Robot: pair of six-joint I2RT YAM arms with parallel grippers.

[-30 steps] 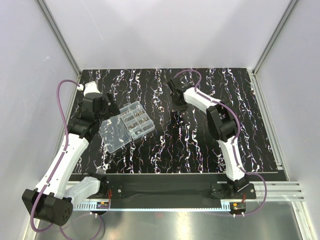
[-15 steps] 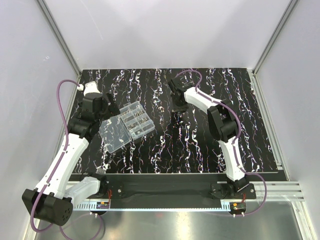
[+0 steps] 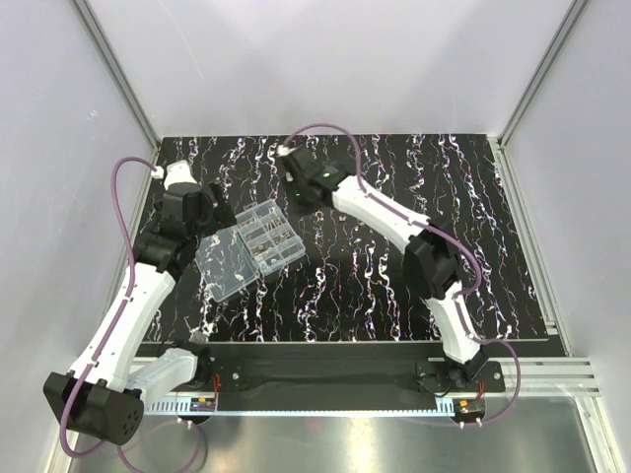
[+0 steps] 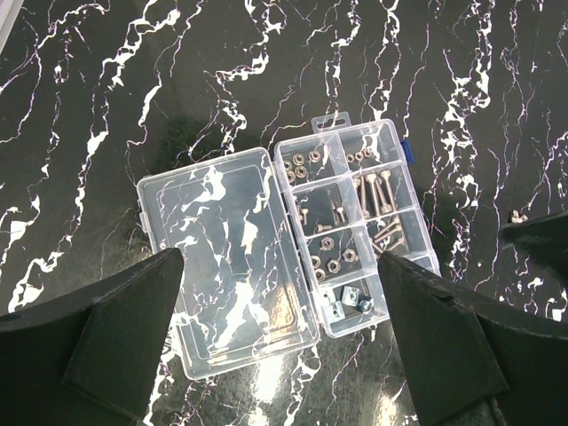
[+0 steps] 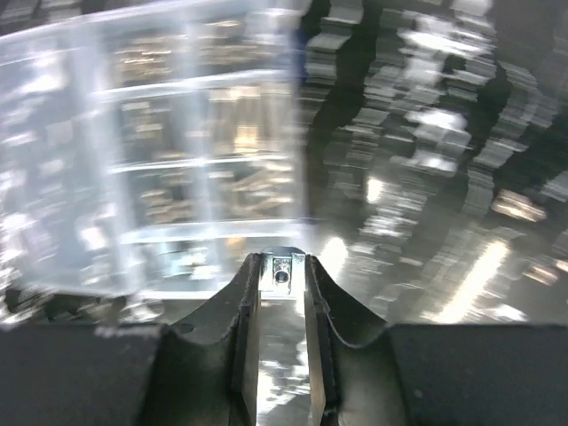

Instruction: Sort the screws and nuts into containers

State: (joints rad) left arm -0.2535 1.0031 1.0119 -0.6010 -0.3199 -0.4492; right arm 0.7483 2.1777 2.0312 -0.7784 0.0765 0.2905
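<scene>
Next, my right gripper goes back across the box point(image 3: 252, 246) and down over the near-end container beside the lid, which already holds square silvery nuts.
The clear organiser box point(image 3: 252, 246) lies open on the black marbled table, its flat lid point(image 4: 226, 257) folded out to the left. Its containers point(image 4: 404, 232) hold screws point(image 4: 373, 191), hex nuts point(image 4: 333, 257) and square silvery nuts point(image 4: 351, 300). My left gripper point(image 4: 280, 257) hangs open above the box, with nothing between its fingers. My right gripper point(image 5: 282, 266) is shut on a small square silvery nut point(image 5: 282, 269) held at its fingertips. It is just beyond the far right side of the box point(image 5: 177, 160), which is blurred in the right wrist view. From above, the right gripper point(image 3: 301, 189) reaches in from the right.
A tiny silvery piece point(image 4: 517, 216) lies loose on the table right of the box, close to the dark tip of the right arm point(image 4: 541, 240). White walls with aluminium rails point(image 3: 118, 89) enclose the table on three sides.
The right arm has swung left from the middle of the table to the far side of the box, its jaws narrowed on the square nut. The left arm and box have not moved.
</scene>
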